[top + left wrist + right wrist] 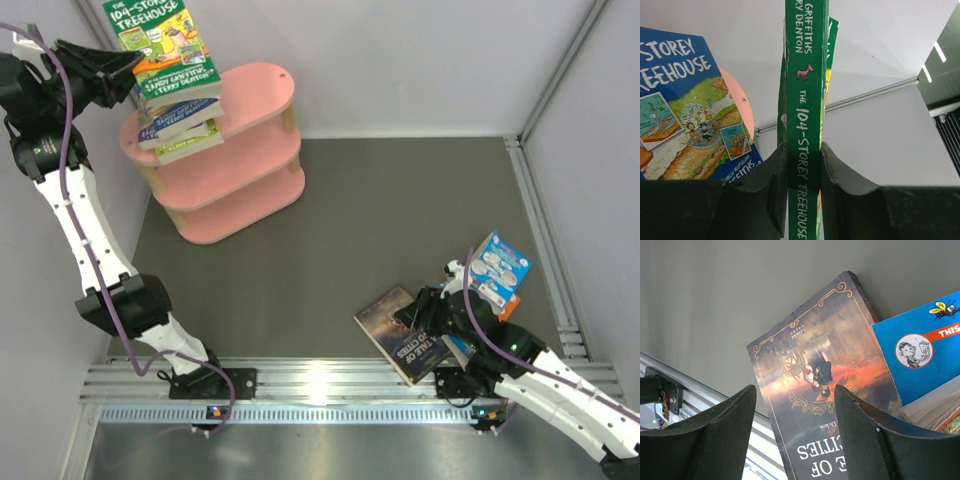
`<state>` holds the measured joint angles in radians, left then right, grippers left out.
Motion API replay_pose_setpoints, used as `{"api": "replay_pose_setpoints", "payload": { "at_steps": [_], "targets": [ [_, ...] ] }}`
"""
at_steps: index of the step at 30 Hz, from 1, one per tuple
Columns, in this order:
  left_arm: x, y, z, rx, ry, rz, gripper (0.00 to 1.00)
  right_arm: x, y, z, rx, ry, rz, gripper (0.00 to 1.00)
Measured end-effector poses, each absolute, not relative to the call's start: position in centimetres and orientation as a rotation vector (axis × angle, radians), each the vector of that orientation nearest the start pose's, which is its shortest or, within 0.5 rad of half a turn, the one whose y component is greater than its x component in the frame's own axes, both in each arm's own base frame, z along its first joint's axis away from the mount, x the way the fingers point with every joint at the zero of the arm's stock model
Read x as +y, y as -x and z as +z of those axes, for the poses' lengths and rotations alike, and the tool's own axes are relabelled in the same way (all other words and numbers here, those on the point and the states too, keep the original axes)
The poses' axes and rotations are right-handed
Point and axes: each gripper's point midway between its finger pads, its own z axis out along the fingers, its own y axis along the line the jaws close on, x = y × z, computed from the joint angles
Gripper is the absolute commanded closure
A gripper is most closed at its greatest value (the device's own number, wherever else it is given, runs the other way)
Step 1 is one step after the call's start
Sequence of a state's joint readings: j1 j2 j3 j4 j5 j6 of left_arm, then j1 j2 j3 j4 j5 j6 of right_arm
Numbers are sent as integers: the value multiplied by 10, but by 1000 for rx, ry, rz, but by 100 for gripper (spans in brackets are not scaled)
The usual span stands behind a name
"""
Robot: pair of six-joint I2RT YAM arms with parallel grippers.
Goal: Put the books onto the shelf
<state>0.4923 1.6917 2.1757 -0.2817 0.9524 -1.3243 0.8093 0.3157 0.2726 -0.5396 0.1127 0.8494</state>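
The left gripper will next move down to lay the green book [163, 45] on the uppermost blue book and let go of the spine, because the book still hangs above the stack on the shelf.
My left gripper [128, 66] is raised at the top left, shut on the spine of a green "104-Storey Treehouse" book [163, 45], which it holds above the pink shelf [255, 95]. In the left wrist view the green book's spine [805, 90] stands upright between the fingers of the left gripper [804, 152]. Other books [182, 125] lie stacked on the shelf's top board, a blue one [685, 110] uppermost. My right gripper [420, 310] hovers open over a dark brownish book [812, 370] lying flat on the table. A blue-and-white book [498, 270] lies beside the dark one.
A blue book [925, 350] overlaps the dark book's right edge. An aluminium rail [330, 380] runs along the near table edge below the dark book [398, 338]. White walls close in on the left, back and right. The shelf's lower boards [245, 195] show no books.
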Motion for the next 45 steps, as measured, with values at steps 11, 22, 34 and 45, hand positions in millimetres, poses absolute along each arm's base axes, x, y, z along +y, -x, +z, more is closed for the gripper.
{"api": "replay_pose_setpoints", "payload": {
  "at_steps": [11, 22, 34, 45],
  "targets": [
    [42, -421, 521, 1615, 624, -1224, 100, 160, -136, 76, 2284, -113, 805, 37],
    [55, -424, 493, 1682, 679, -1160, 100, 160, -136, 76, 2284, -113, 805, 37],
    [69, -432, 481, 1697, 712, -1134, 63, 160, -136, 76, 2284, -112, 805, 37],
    [73, -432, 494, 1663, 652, -1119, 1, 160, -136, 76, 2286, -110, 808, 37]
  ]
}}
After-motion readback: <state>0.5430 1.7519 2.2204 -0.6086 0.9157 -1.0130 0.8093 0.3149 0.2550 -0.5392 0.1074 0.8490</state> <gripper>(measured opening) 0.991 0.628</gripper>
